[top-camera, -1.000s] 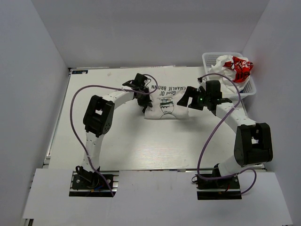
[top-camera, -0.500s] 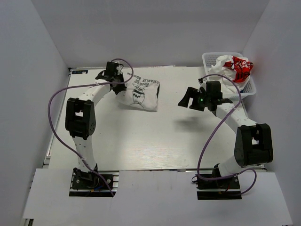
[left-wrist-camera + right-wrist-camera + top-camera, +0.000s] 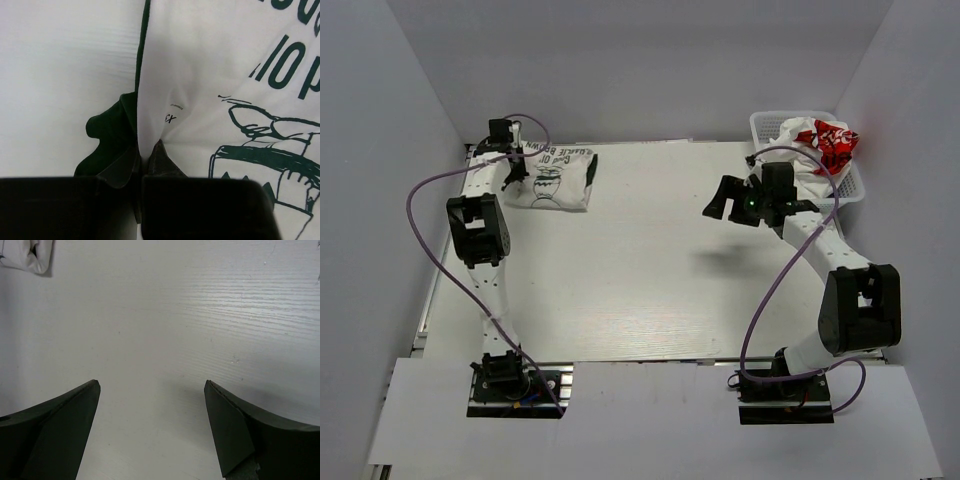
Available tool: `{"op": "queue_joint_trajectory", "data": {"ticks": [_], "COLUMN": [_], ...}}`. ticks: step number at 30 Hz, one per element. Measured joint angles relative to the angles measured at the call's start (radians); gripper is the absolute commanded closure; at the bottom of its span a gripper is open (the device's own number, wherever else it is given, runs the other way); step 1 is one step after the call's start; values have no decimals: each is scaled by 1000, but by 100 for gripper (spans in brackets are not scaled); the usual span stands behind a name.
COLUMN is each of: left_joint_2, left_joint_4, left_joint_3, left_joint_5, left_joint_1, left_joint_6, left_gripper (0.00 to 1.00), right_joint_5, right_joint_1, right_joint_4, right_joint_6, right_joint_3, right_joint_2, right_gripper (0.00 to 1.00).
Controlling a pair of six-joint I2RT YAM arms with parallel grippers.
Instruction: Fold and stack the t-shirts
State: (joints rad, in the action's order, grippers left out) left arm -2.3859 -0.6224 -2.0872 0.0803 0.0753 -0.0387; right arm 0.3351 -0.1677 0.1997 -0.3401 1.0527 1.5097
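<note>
The tabletop is bare toward the wall, so my left gripper will next slide the folded shirt there, to its left in the top view, and release it.
The folded off-white t-shirt (image 3: pixel 552 180) with dark green print lies at the table's far left corner. My left gripper (image 3: pixel 510 172) is shut on its left edge; in the left wrist view the cloth (image 3: pixel 220 90) and a dark green bit (image 3: pixel 112 127) are pinched between the closed fingers, gripper (image 3: pixel 145 152). A white t-shirt with red print (image 3: pixel 823 145) sits crumpled in the white basket (image 3: pixel 768 122) at the far right. My right gripper (image 3: pixel 728 200) hangs open above bare table left of the basket; in its wrist view the gripper (image 3: pixel 152 385) holds nothing.
White walls close in the table on the left, back and right. The left arm's purple cable (image 3: pixel 420 215) loops out over the table's left edge. A corner of the folded shirt (image 3: pixel 30 257) shows at the top left of the right wrist view.
My left gripper has dragged the folded off-white t-shirt from the table's far middle to the far left corner. The right gripper has stayed open, shifting slightly toward the back.
</note>
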Motion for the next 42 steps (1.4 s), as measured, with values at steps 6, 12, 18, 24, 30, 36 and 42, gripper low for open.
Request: {"op": "queue_joint_trajectory", "data": {"ticks": [6, 12, 18, 24, 30, 36, 42], "left_joint_2": [-31, -76, -165, -183, -183, -172, -19], "left_joint_4": [-21, -6, 16, 29, 35, 39, -6], "left_joint_3": [-47, -148, -224, -224, -235, -245, -167], "left_joint_5": [8, 28, 91, 114, 191, 251, 251], "left_joint_1": [93, 154, 174, 181, 185, 195, 194], "left_joint_6": [77, 137, 170, 169, 156, 86, -16], "left_gripper": [100, 100, 100, 100, 1, 1, 1], "right_joint_5": [-21, -39, -76, -116, -146, -166, -207], "right_joint_1": [7, 10, 10, 10, 10, 10, 10], "right_joint_4": [39, 47, 89, 98, 100, 121, 130], "right_joint_6": [12, 24, 39, 47, 48, 44, 22], "right_joint_3": [44, 54, 84, 108, 110, 110, 110], "right_joint_2": [19, 31, 47, 47, 47, 24, -70], "right_gripper": [10, 10, 10, 10, 10, 10, 10]}}
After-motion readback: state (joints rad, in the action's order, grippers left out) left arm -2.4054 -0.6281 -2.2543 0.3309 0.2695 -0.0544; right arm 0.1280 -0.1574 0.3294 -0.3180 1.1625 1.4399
